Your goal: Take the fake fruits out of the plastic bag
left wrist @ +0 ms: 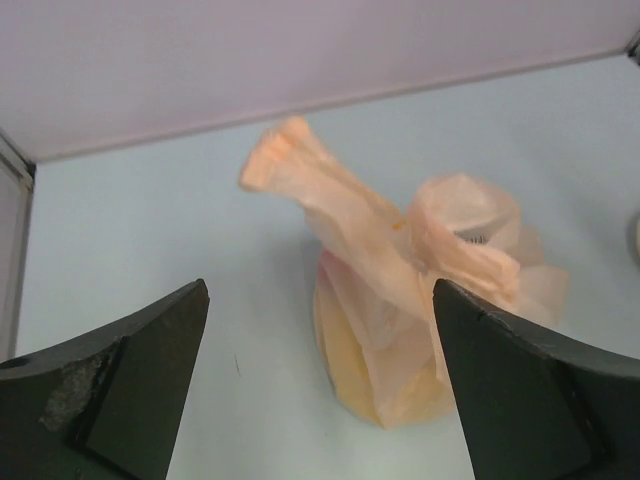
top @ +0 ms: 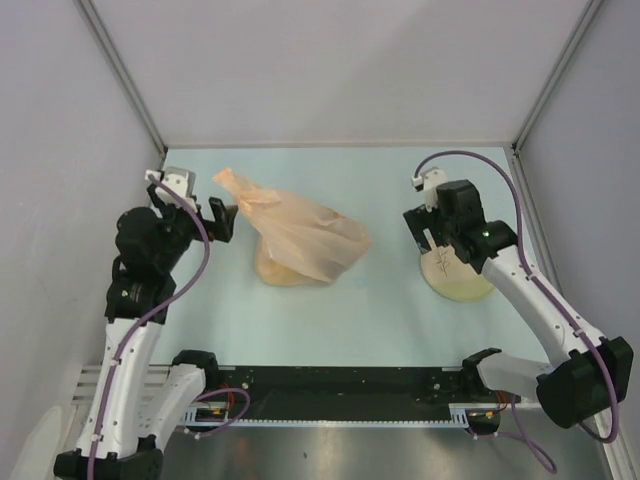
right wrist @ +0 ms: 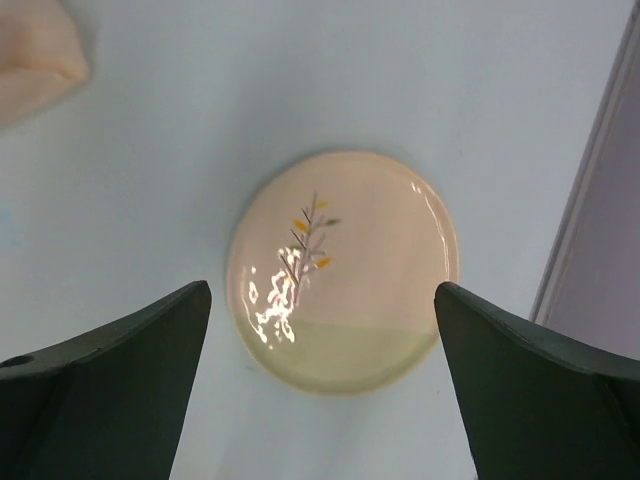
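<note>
My left gripper should next move outward and close on the twisted handle tip [top: 228,179] [left wrist: 278,156].
The pale orange plastic bag [top: 300,240] lies crumpled at the middle of the table, its twisted handles pointing back left. It also shows in the left wrist view [left wrist: 400,260], and one corner shows in the right wrist view [right wrist: 35,60]. A yellowish plate [left wrist: 360,370] sticks out from under it; no fruit shows clearly. My left gripper [top: 222,218] is open and empty just left of the handles, with the bag ahead between its jaws [left wrist: 320,300]. My right gripper [top: 432,243] is open and empty, hovering over the cream plate [top: 465,285].
The cream plate with a leaf sprig [right wrist: 345,270] lies bare at the right, close to the right wall [right wrist: 600,200]. Grey enclosure walls stand at the left, back and right. The black rail [top: 330,380] runs along the near edge.
</note>
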### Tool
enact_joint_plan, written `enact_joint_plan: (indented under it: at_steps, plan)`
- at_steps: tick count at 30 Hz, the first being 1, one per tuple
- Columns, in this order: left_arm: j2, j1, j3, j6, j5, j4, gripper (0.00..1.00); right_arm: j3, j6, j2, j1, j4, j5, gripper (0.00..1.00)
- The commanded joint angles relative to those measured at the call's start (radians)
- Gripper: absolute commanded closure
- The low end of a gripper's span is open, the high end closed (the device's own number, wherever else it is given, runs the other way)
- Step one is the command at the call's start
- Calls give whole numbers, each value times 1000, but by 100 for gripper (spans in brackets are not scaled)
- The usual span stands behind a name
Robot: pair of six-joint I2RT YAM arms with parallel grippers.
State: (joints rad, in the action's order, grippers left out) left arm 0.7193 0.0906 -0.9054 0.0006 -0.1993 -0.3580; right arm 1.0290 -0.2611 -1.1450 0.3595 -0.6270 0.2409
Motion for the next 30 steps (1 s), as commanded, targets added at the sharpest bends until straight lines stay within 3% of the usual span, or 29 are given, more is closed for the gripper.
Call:
enact_joint_plan:
  at_steps: [1, 8, 13, 18, 22, 26, 28, 30]
  plan:
    - [98, -2, -170, 53, -48, -10, 0, 179, -35, -45, 108, 59, -78, 0]
    - [242, -2, -427, -75, -101, -99, 1, 408, -26, -105, 312, 148, -193, 7]
    - [285, -8, -423, -204, -68, -91, 5, 552, 13, -203, 439, 153, -232, 12]
    - [321, -32, -411, -290, -106, -91, 19, 649, 0, -324, 499, 182, -230, 14]
    - [338, -86, -403, -323, -94, -142, 21, 746, 19, -401, 542, 216, -285, 14]
    - [416, -179, -446, -362, -169, -232, 24, 825, 33, -485, 619, 234, -292, 14]
    - [488, -195, -473, -373, -279, -304, 27, 839, 23, -524, 662, 251, -282, 14]
    - [490, -215, -442, -413, -336, -285, 34, 868, 28, -554, 679, 251, -279, 13]
